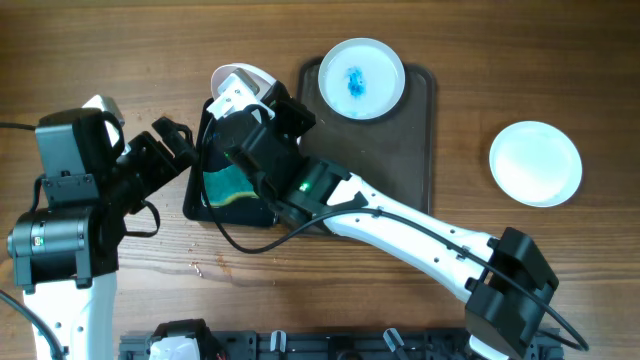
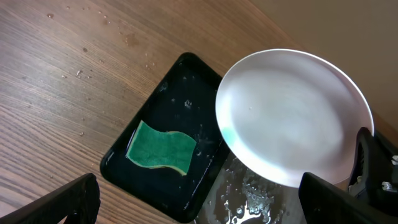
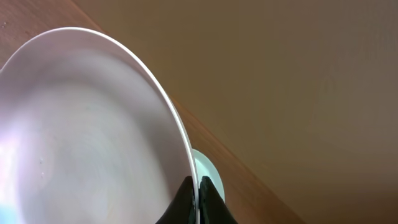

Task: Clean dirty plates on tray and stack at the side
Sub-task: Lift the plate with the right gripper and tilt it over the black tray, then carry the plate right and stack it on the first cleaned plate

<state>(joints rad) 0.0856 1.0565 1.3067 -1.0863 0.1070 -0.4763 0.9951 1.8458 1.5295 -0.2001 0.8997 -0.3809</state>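
My right gripper will swing over the clean plate, which lies below it and to its right in the overhead view, then lower and release my plate to stack them.
My right gripper is shut on the rim of a white plate and holds it tilted on edge above a small black tray. In the right wrist view the fingers pinch the plate's rim. In the left wrist view the plate looks clean except for a faint bluish trace at its lower left edge. A green sponge lies in the small tray. My left gripper is open and empty just left of that tray. A plate with a blue stain sits on the dark tray.
One clean white plate lies on the table at the right. The dark tray's surface is wet with droplets below the held plate. The sponge lies flat. Bare wooden table lies to the far left and front.
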